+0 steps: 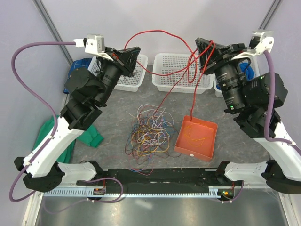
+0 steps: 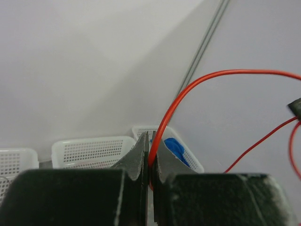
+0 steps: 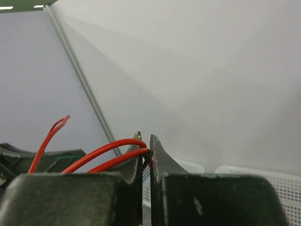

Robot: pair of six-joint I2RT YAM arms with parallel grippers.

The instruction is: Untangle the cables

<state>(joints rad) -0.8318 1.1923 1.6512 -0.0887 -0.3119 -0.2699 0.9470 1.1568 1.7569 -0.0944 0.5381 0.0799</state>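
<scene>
The middle white basket [image 1: 173, 65] [image 2: 94, 153] stands open with room inside, so next my left gripper should go outward and lower over it to release the red cable.
A tangle of thin cables [image 1: 148, 129] in several colours lies on the grey table in the middle. A long red cable [image 1: 155, 34] is stretched in the air between both grippers, and part of it hangs down toward the tangle. My left gripper [image 1: 130, 57] is raised at the back left, shut on the red cable [image 2: 162, 129]. My right gripper [image 1: 205, 52] is raised at the back right, shut on the same red cable [image 3: 110, 153], which loops out to its left.
An orange tray [image 1: 210, 146] with a few thin wires inside sits right of the tangle. White perforated baskets [image 1: 175, 70] stand along the back. A green cloth [image 1: 91, 136] lies at the left. A blue object [image 1: 80, 66] sits at the back left.
</scene>
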